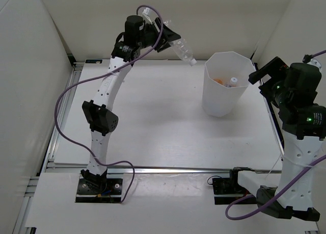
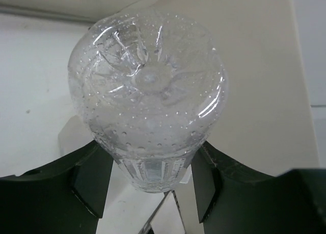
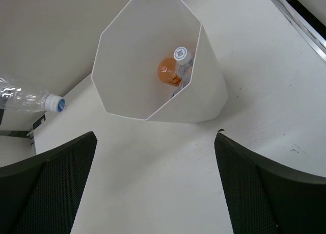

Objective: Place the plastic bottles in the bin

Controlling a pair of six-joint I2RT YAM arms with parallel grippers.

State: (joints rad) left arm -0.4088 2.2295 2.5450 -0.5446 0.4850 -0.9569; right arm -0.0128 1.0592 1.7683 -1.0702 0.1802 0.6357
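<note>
The bottle's white cap hangs short of the bin, so I need to move my left gripper to the right in the top view next, over the bin's rim.
My left gripper is raised at the back, left of the bin, and is shut on a clear plastic bottle. The bottle hangs in the air, tilted, with its white cap toward the bin. In the left wrist view its dimpled base fills the frame between my fingers. The white faceted bin stands at the back right. An orange bottle and a white-capped bottle lie inside it. My right gripper is open and empty, above the table near the bin. The held bottle shows in its view.
White walls close in the table on the left, back and right. A metal rail runs along the table's near edge, with the arm bases below it. The left arm's purple cable loops over the left side.
</note>
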